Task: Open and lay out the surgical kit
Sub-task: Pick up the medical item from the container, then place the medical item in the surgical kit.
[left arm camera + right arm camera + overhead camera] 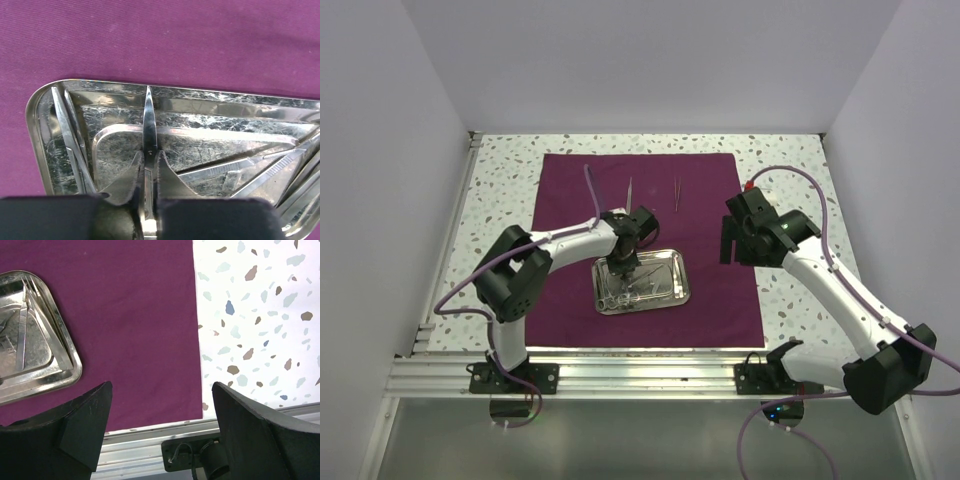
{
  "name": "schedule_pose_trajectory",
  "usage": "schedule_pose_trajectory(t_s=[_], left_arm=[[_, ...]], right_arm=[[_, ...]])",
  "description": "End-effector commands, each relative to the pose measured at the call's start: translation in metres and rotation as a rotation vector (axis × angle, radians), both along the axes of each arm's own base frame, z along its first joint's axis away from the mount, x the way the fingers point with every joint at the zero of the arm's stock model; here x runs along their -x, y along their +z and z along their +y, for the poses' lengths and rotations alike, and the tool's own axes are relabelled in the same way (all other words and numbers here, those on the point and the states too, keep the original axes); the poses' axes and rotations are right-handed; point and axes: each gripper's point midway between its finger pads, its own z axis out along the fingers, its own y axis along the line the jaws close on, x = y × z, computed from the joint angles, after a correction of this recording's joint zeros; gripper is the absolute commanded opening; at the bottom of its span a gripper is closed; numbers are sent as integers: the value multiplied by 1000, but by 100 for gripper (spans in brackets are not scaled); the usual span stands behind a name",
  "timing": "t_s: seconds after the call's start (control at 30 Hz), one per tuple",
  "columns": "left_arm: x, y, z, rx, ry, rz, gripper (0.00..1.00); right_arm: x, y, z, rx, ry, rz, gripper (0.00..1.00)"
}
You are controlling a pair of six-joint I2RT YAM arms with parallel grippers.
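My left gripper rises from the tray (678, 282) next, swings outward to the left in the top view, then lowers beside the laid-out instruments, because cloth there lies bare.
The maroon cloth wrap (710, 290) lies spread flat on the table. The steel tray (678, 282) sits on its near half. In the left wrist view my left gripper (148, 156) is down in the tray (210, 95), shut on silver scissors (149, 117) just below their pivot screw, blades pointing away. Other thin instruments (67, 130) lie along the tray's edges. Two instruments (630, 190) (677, 193) rest on the cloth's far half. My right gripper (730, 240) hangs open over the cloth's right part, holding nothing.
In the right wrist view the cloth (130, 315) ends at a straight right edge, with speckled tabletop (260, 315) beyond. The aluminium rail (140, 450) and arm base run along the near edge. White walls enclose the table on three sides.
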Motion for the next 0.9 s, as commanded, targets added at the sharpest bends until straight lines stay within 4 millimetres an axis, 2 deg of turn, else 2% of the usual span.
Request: schedule_pose_trajectory(t_s=[0.0,0.1,0.2,0.23,0.27,0.33,0.37,0.43,0.5,0.53,0.6,0.63,0.7,0.73,0.87], left_arm=[[19,-45,16,-76,-14,75,0],[17,-36,16,-81,-57,67,0],[4,0,12,-76,-130,5,0],[-4,21,12,-86,-176,-20,0],[-8,33,12,-100,-195,-36,0],[-24,56,20,-140,-215,-83,0],[-36,77,19,-141,-258,-127,0],[-62,103,33,-153,-243,-196,0],[-83,116,46,-178,-268,-234,0],[-105,124,61,-191,-267,-262,0],[-127,129,75,-208,-267,-283,0],[-148,130,89,-227,-274,-295,0],[-173,131,109,-249,-258,-311,0],[-191,129,110,-257,-282,-324,0],[-241,121,123,-225,-287,-404,0]], right_arm=[[-5,13,0,0,8,-28,85],[-6,16,-1,-1,-8,-37,85],[-5,18,1,-22,-27,-41,85],[-5,17,1,-29,-35,-41,85],[-4,16,2,-36,-40,-41,85],[-4,15,4,-51,-56,-41,85],[-4,14,4,-55,-62,-40,85],[-6,14,4,-57,-77,-40,85],[-9,18,5,-55,-88,-49,85],[-11,18,5,-50,-91,-47,85],[-15,22,5,-43,-95,-55,85],[-18,22,4,-32,-102,-52,85],[-22,28,5,-25,-104,-63,85],[-24,29,4,-17,-108,-66,85],[-31,29,6,-1,-116,-58,85]])
